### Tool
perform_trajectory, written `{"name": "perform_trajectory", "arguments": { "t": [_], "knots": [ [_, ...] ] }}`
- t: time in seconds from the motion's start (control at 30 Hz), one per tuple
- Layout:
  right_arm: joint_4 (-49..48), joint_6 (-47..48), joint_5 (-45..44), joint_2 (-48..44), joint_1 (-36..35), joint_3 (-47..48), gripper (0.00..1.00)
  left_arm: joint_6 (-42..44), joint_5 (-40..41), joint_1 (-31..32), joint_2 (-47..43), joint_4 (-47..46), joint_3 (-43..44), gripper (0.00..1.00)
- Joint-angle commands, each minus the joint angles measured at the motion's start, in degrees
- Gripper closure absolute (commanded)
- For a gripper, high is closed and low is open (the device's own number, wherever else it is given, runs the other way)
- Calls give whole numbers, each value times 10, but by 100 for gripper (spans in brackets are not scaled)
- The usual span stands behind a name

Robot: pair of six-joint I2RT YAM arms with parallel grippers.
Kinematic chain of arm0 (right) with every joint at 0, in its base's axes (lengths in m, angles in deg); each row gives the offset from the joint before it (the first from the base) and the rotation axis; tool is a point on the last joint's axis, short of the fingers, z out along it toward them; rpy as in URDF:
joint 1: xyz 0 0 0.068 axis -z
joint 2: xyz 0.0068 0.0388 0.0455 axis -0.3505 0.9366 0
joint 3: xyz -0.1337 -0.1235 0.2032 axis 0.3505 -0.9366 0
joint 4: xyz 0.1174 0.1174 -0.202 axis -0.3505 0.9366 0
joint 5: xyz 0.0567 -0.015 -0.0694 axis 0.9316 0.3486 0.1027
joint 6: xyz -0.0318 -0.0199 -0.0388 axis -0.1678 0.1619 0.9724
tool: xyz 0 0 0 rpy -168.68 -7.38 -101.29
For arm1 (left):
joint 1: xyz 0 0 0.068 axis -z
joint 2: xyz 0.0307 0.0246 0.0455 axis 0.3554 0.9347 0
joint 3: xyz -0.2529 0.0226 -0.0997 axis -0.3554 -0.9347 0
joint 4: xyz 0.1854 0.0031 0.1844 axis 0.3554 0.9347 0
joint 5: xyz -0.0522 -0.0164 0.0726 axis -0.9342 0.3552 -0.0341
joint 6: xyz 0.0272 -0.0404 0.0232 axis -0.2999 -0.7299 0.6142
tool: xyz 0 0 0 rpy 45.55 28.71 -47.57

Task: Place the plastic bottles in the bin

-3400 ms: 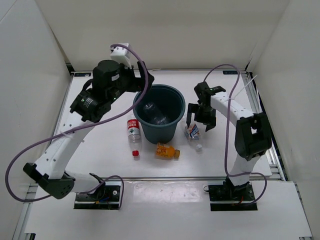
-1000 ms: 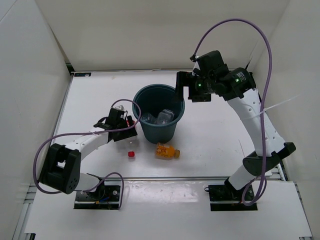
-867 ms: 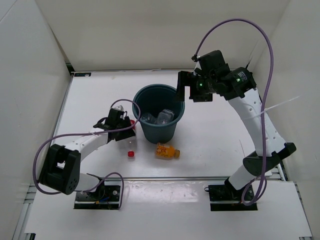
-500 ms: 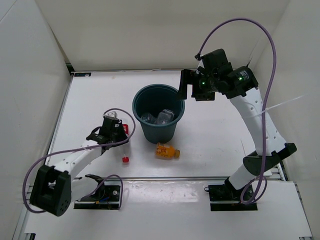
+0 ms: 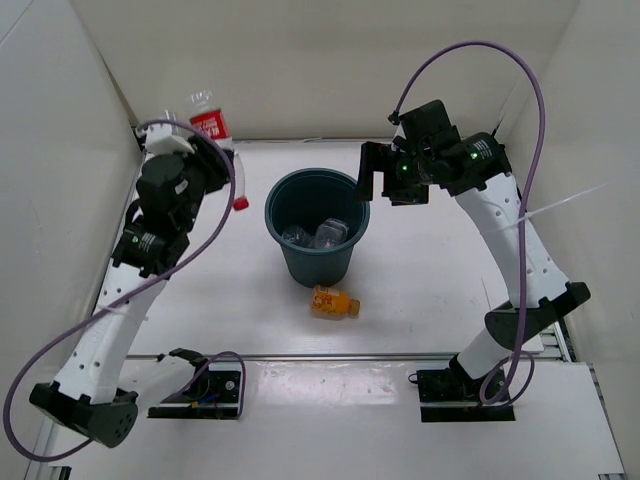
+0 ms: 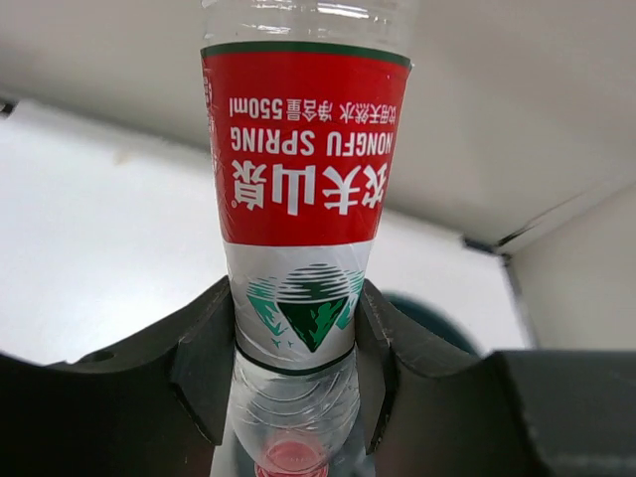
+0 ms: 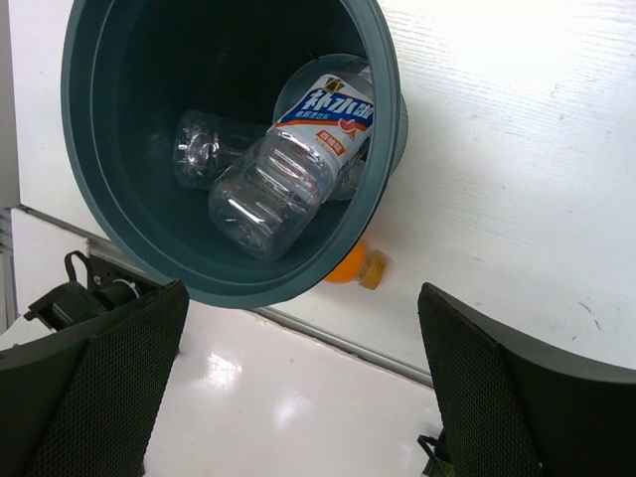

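My left gripper needs to swing to the right in the top view, over the bin's opening, because the clear bottle is still hanging outside the bin's rim.
My left gripper is shut on a clear bottle with a red label. It holds the bottle high over the table's back left, its red cap pointing down toward the table. The dark blue-grey bin stands mid-table, and its rim peeks from behind one finger. Two clear bottles lie inside it. A stubby orange bottle lies on the table in front of the bin. My right gripper hangs open over the bin's right rim, holding nothing.
White walls enclose the table on the left, back and right. Purple cables loop from both arms. The arm bases sit on the near ledge in front of the table's front edge.
My left gripper closed on the red-label bottle at the table beside the bin and lifted it high to the back left. The right arm rose from beside the bin to high over its right rim.
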Motion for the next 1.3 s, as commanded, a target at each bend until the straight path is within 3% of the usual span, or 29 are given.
{"name": "perform_trajectory", "arguments": {
  "t": [0.0,0.2,0.4,0.57,0.6,0.63,0.77,0.87,0.97,1.1,1.13,1.17,1.23,1.27],
  "knots": [
    [-7,-1,10,11,3,0,0,-5,-31,23,78,7,69,51],
    [-7,-1,10,16,14,0,0,-18,-24,89,174,-9,113,51],
    [-12,-1,4,5,19,-28,0,87,33,166,219,-51,108,53],
    [-18,-1,-2,-7,19,-45,0,124,53,186,219,-66,91,35],
    [-18,-1,-7,-7,19,-45,0,124,60,191,219,-66,91,26],
    [-18,-6,-7,-7,24,-52,0,129,77,201,214,-66,96,0],
    [-18,-6,-12,-13,25,-65,0,151,110,223,189,-66,129,0],
    [-18,-25,-71,-38,25,-90,0,172,136,223,167,-66,154,0],
    [-54,-20,-91,-80,25,-153,0,182,206,223,135,-66,162,0],
    [-124,18,-35,-129,25,-260,4,188,260,198,74,-66,124,0],
    [-150,54,9,-158,13,-297,8,188,269,190,61,-66,105,0],
    [-202,67,10,-175,-17,-334,5,182,311,179,49,-66,63,0],
    [-257,88,-24,-232,-60,-446,5,158,351,169,12,-66,20,0],
    [-321,119,-43,-252,-102,-484,0,158,366,161,-2,-66,1,0]
  ]
}}
